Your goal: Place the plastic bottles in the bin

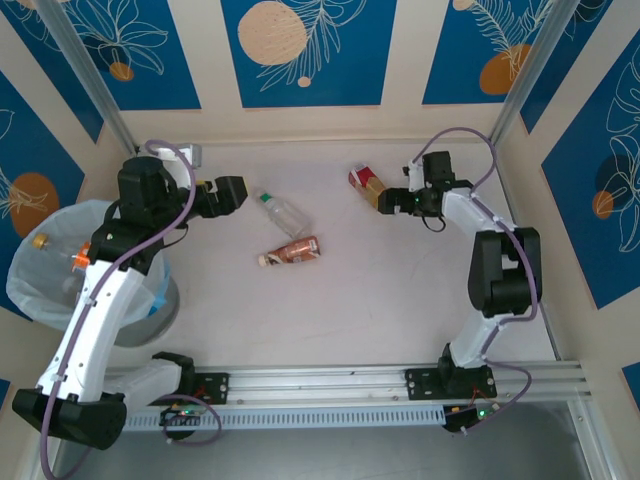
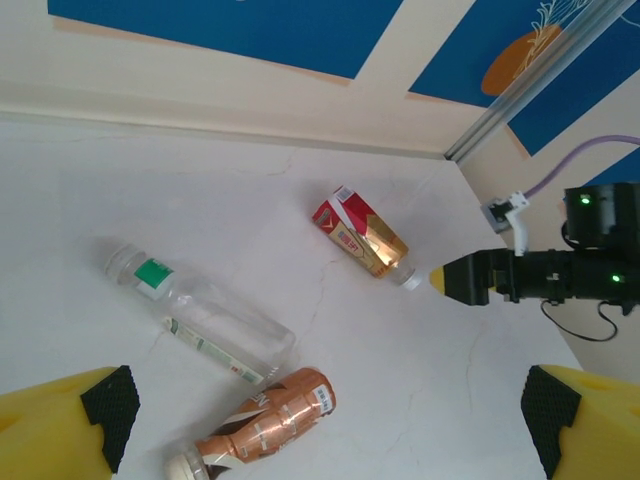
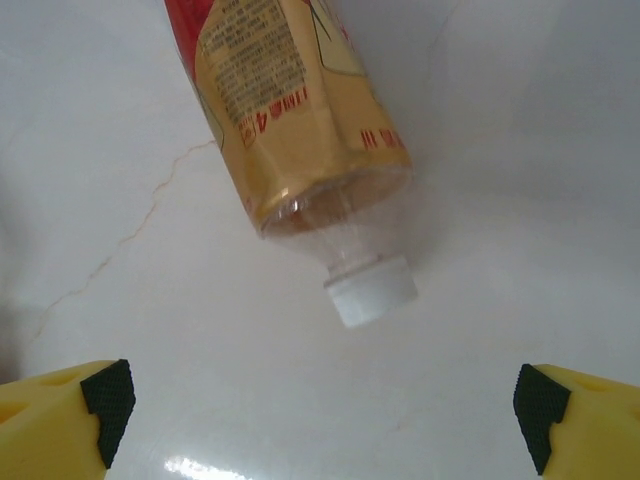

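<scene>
The fingers of my right gripper still stop short. Next, my right gripper needs to go past the white cap and down around the gold label [image 1: 371, 188] [image 3: 290, 100], which is below it.
Three plastic bottles lie on the white table. A clear one with a green label [image 1: 280, 212] [image 2: 200, 320] lies beside a brown-labelled one [image 1: 292, 251] [image 2: 265, 425]. A red and gold one with a white cap [image 1: 367, 186] [image 2: 362, 236] [image 3: 290, 130] lies further back. My left gripper [image 1: 235, 192] [image 2: 327, 400] hangs open to the left of the clear and brown bottles, holding nothing. My right gripper [image 1: 392, 200] [image 3: 322, 400] is open just short of the red and gold bottle's cap, its fingertips [image 2: 440, 278] close to it. The bag-lined grey bin [image 1: 150, 320] at the left holds bottles with orange caps [image 1: 40, 240].
Blue and cream wall panels close in the table at the back and both sides. A metal post [image 1: 520, 90] stands in the back right corner and another [image 1: 90, 80] at the back left. The arms' mounting rail [image 1: 330, 380] runs along the near edge.
</scene>
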